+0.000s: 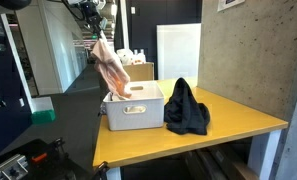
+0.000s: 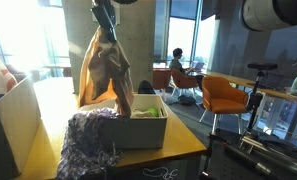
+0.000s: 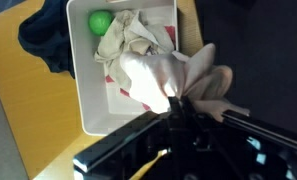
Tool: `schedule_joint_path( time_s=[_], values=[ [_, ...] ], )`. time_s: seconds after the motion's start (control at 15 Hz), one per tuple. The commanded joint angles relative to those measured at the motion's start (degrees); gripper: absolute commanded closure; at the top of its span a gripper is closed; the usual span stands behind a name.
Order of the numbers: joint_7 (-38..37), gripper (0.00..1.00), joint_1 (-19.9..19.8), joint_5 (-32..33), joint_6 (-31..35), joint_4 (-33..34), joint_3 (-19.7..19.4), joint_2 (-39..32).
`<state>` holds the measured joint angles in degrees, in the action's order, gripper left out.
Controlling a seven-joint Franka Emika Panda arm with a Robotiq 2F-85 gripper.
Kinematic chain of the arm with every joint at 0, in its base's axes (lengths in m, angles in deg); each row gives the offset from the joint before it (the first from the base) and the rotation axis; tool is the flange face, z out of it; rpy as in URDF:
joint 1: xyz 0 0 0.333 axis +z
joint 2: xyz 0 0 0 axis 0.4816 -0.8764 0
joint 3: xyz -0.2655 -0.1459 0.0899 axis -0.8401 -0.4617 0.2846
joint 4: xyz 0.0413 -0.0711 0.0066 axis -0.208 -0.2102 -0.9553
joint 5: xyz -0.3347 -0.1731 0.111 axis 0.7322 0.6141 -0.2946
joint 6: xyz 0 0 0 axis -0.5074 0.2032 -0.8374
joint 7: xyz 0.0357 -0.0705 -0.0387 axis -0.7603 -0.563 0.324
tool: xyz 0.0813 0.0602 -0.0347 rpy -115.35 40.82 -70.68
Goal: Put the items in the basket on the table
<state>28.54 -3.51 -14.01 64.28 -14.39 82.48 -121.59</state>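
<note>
The gripper rises slightly next and opens to release the pinkish cloth point(image 1: 113, 68) over the basket's edge point(image 1: 109, 99) below it, since the cloth already hangs there.
A white basket point(image 1: 133, 110) point(image 2: 146, 128) point(image 3: 86, 95) stands on the yellow table point(image 1: 238, 122) point(image 3: 28, 110). My gripper point(image 1: 98, 32) point(image 2: 105, 22) point(image 3: 178, 106) is shut on a pinkish cloth point(image 1: 113, 68) point(image 2: 108, 72) point(image 3: 183, 72), which hangs down over the basket's edge. Inside the basket lie a pale crumpled cloth point(image 3: 128, 38), a green item point(image 3: 101, 22) point(image 2: 148, 112) and a red-striped piece point(image 3: 116, 92). A black garment point(image 1: 186, 110) point(image 3: 46, 38) lies heaped on the table against one side of the basket. A purple-and-white patterned cloth point(image 2: 88, 148) lies on the table at the other side.
A brown cardboard box point(image 2: 10, 120) stands on the table beyond the patterned cloth. A concrete wall point(image 1: 250, 50) runs along one side of the table. An orange chair point(image 2: 226, 95) and a seated person point(image 2: 178, 62) are farther off.
</note>
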Motion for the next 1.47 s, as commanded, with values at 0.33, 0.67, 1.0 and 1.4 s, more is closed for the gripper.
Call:
schedule_joint_path(
  time_s=[0.33,0.67,1.0,1.4],
  values=[
    [-18.81,0.99,3.38,-1.28,-9.21,-0.83,0.53,6.31],
    [-20.62,0.99,0.68,-4.80,-7.75,-0.35,1.79,5.96],
    [-18.79,0.69,-2.73,-7.06,-3.99,-0.74,2.45,5.09],
    [-14.90,0.34,-6.45,-7.61,-2.11,-0.17,2.58,3.12]
  ],
)
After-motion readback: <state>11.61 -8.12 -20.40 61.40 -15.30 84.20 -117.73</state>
